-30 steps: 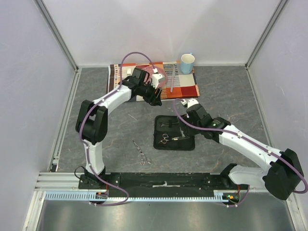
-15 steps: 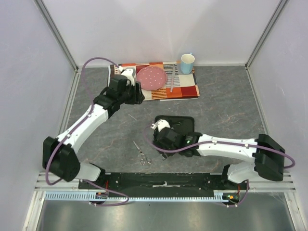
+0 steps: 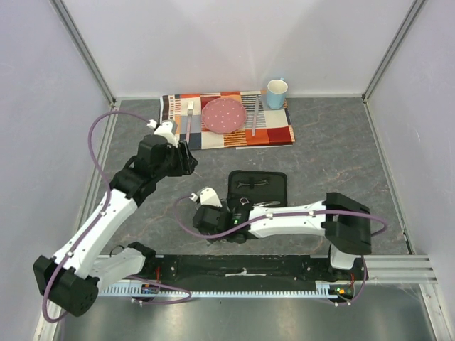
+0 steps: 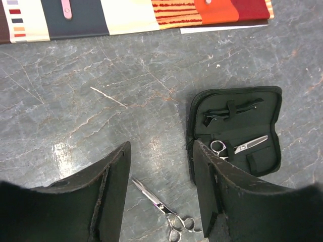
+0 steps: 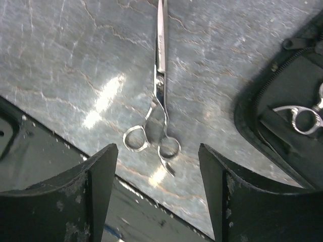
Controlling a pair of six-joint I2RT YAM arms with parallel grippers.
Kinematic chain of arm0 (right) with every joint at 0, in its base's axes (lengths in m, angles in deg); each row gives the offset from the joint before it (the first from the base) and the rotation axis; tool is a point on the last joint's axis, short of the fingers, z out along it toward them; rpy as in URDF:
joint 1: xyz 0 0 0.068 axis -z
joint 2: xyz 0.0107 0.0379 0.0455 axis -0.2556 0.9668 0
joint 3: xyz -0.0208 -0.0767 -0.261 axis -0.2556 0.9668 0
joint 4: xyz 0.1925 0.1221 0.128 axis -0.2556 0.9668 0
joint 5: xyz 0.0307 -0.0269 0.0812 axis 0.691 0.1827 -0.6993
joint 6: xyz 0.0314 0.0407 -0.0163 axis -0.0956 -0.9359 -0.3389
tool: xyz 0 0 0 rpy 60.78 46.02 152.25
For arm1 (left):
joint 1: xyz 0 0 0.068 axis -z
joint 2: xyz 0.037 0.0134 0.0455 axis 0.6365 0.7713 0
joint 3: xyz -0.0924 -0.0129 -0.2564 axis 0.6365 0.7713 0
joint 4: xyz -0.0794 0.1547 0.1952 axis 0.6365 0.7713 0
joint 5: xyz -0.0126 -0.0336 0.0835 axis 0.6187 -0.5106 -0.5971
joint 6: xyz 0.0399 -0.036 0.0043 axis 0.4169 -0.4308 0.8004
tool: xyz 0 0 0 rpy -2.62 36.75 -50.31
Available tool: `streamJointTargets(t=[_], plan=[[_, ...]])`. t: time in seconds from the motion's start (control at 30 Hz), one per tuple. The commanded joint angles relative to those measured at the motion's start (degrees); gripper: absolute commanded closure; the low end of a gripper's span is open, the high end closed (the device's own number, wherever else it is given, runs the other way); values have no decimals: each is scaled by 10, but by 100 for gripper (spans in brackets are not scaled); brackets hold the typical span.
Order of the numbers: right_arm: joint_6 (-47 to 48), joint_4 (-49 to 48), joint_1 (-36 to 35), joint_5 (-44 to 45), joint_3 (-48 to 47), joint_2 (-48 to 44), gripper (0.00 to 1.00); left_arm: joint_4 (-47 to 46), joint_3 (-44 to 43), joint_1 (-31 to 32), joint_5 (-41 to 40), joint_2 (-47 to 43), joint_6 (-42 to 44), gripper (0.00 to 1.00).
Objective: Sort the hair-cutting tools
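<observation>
The robot is next going to move its right gripper down past the scissors' rings onto the handle stems by the pivot [image 5: 160, 94], below and beyond the gripper's fingers, because the handle stems come together narrowly there.
A loose pair of silver scissors [image 5: 160, 96] lies on the grey table by the front edge, ring handles toward me. It also shows in the left wrist view [image 4: 162, 207]. My right gripper [image 5: 156, 148] is open, hovering just above its ring handles; in the top view the right gripper [image 3: 217, 226] hides it. The open black zip case [image 3: 257, 192] lies to the right, holding a second pair of scissors [image 4: 241, 147] and a black clip [image 4: 232, 111]. My left gripper [image 3: 185, 162] is open and empty, up above the table left of the case.
A striped placemat [image 3: 274, 133] at the back holds a pink plate [image 3: 225, 114], a fork [image 3: 190, 114] and a knife [image 3: 254, 121]; a blue cup [image 3: 276, 92] stands on it. A black rail [image 3: 242, 266] runs along the front edge close to the loose scissors.
My left arm has pulled back from the placemat toward the near left. My right arm has swung from the case to the near left, over the loose scissors.
</observation>
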Motion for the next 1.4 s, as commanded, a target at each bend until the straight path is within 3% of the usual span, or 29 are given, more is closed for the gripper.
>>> streamJointTargets(t=[0.0, 0.33, 0.57, 0.8, 1.0, 1.13, 1.37], plan=[[-50, -9, -6, 41, -45, 53, 28, 20, 10, -1, -18, -49, -23, 42], [-47, -2, 2, 76, -93, 126, 35, 33, 39, -1, -26, -120, -29, 43], [-40, 0, 15, 65, -101, 153, 50, 38, 39, -1, -44, -128, -13, 43], [-31, 1, 23, 55, -90, 161, 57, 34, 46, -1, -46, -122, -13, 43], [-26, -6, 25, 41, -73, 158, 80, 34, 46, -1, -52, -122, -12, 43], [-18, -6, 25, 37, -59, 153, 100, 34, 45, -1, -58, -120, -10, 43], [19, -3, 26, 60, -47, 92, 100, 26, 28, -1, -40, -92, -5, 43]])
